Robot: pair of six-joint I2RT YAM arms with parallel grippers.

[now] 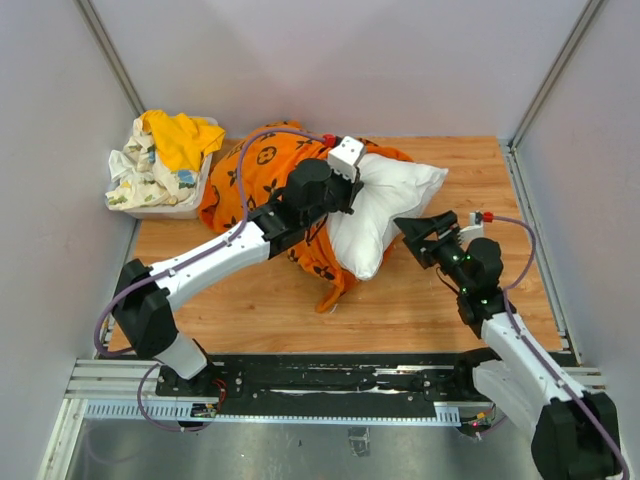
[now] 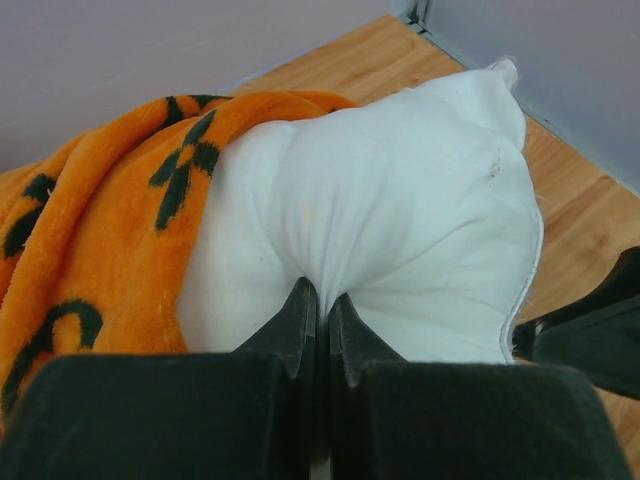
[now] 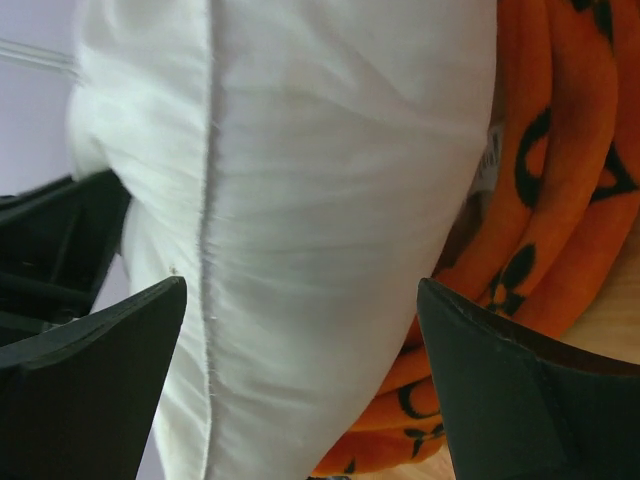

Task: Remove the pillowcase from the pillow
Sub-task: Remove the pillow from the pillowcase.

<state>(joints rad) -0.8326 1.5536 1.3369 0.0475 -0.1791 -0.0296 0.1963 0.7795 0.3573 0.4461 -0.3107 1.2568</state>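
Note:
The pillow's seamed edge (image 1: 389,229) (image 3: 207,290) is still ahead of my right gripper's open fingers, so next the gripper needs to go left in the top view onto that edge and close.
The white pillow (image 1: 385,205) lies mid-table, its right half bare, its left half inside the orange pillowcase (image 1: 255,170) with black motifs. My left gripper (image 1: 352,192) is shut on a pinch of the pillow's white fabric (image 2: 380,200), beside the pillowcase's edge (image 2: 100,230). My right gripper (image 1: 418,238) is open at the pillow's right side, fingers apart, not touching. In the right wrist view the pillow (image 3: 320,200) fills the gap between the open fingers (image 3: 90,370), with the pillowcase (image 3: 540,200) behind. The blue tag is not visible.
A white bin (image 1: 160,195) at the back left holds a yellow cloth (image 1: 182,135) and a floral-print cloth (image 1: 135,170). Grey walls enclose the wooden table (image 1: 420,300) on three sides.

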